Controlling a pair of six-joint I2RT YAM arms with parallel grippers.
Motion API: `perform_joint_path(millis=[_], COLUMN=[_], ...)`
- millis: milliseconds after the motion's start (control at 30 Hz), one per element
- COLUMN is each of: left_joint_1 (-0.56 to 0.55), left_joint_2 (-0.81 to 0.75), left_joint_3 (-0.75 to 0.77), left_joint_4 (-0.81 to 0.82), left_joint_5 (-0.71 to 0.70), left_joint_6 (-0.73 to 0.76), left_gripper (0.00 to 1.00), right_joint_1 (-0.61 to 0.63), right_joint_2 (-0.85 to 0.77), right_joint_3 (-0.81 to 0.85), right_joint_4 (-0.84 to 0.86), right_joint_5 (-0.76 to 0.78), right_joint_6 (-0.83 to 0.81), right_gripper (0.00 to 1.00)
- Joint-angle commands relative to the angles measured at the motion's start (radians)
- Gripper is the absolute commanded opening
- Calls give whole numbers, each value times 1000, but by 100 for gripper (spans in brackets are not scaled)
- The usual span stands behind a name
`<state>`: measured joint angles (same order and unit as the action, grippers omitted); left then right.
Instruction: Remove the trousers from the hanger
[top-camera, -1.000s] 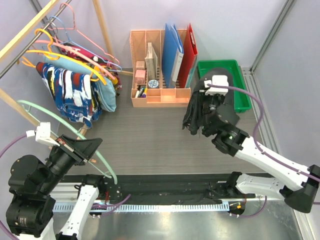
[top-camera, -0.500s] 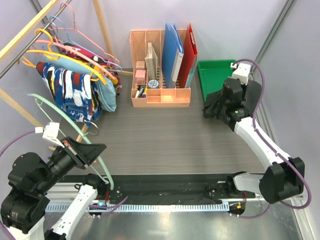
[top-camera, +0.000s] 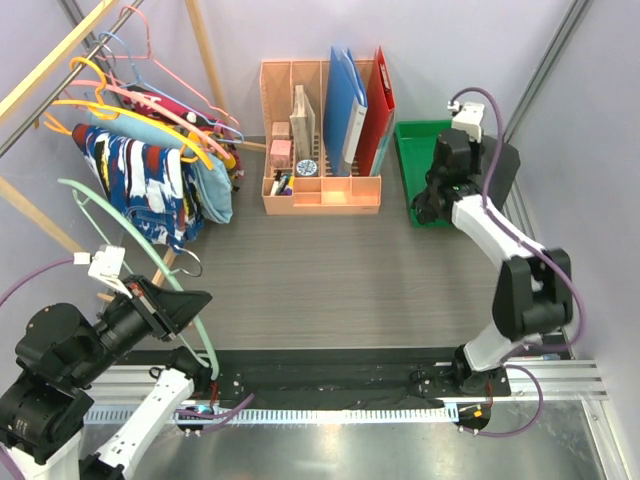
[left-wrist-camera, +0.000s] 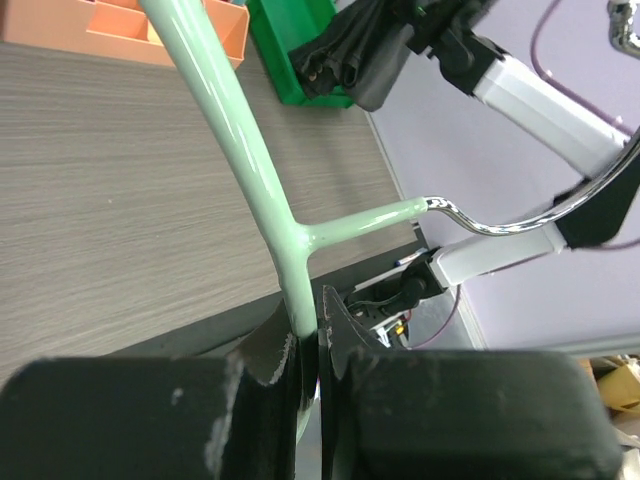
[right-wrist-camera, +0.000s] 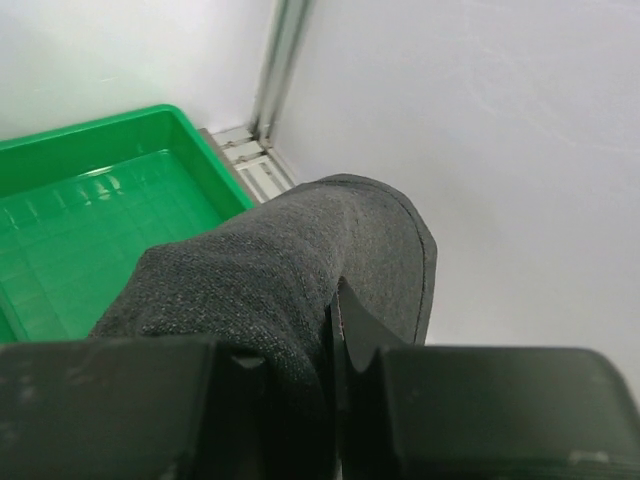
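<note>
The plain black trousers stick out past the green bin's edge. I will move my right gripper outward, lower it over the green bin's open bottom and release the trousers.
My left gripper (top-camera: 192, 302) is shut on a bare mint-green hanger (top-camera: 150, 262) and holds it above the table's near left; in the left wrist view the jaws (left-wrist-camera: 308, 340) pinch its bar (left-wrist-camera: 230, 110). My right gripper (top-camera: 430, 203) is shut on the plain black trousers (top-camera: 424, 208), bunched over the near edge of the green bin (top-camera: 412, 150). In the right wrist view the dark cloth (right-wrist-camera: 270, 270) fills the jaws (right-wrist-camera: 330, 320) above the bin (right-wrist-camera: 100, 200). The navy-white-red print trousers (top-camera: 135, 185), light blue trousers (top-camera: 210, 190) and pink camouflage trousers (top-camera: 175, 108) hang on the rack.
A wooden rack (top-camera: 45, 65) with orange, pink and blue hangers stands at the far left. An orange desk organizer (top-camera: 320, 195) with a blue folder (top-camera: 345, 95) and a red folder (top-camera: 380, 95) stands at the back middle. A metal frame post (top-camera: 545, 60) rises behind the bin.
My right arm has swung right and back with the black trousers, lowering them over the green bin. My left gripper with the green hanger has shifted slightly.
</note>
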<state>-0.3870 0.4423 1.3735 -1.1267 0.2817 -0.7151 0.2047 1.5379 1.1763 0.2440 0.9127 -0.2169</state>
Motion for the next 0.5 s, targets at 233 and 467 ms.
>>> perform_joint_path(millis=[233,467], left_joint_1=[-4,-3], left_joint_2=[33,58], left_joint_3=[-71,-142], left_joint_4=[93,137], left_joint_5=[-79,-144], left_joint_6=[49,40], left_gripper=[0,0], right_joint_1=[-47,-100], right_joint_2=[584,894], right_joint_3=[491,909], right_joint_4=[184,32], right_joint_5=[-83,-258], right_joint_6=[-49,76], right_gripper=[1,1])
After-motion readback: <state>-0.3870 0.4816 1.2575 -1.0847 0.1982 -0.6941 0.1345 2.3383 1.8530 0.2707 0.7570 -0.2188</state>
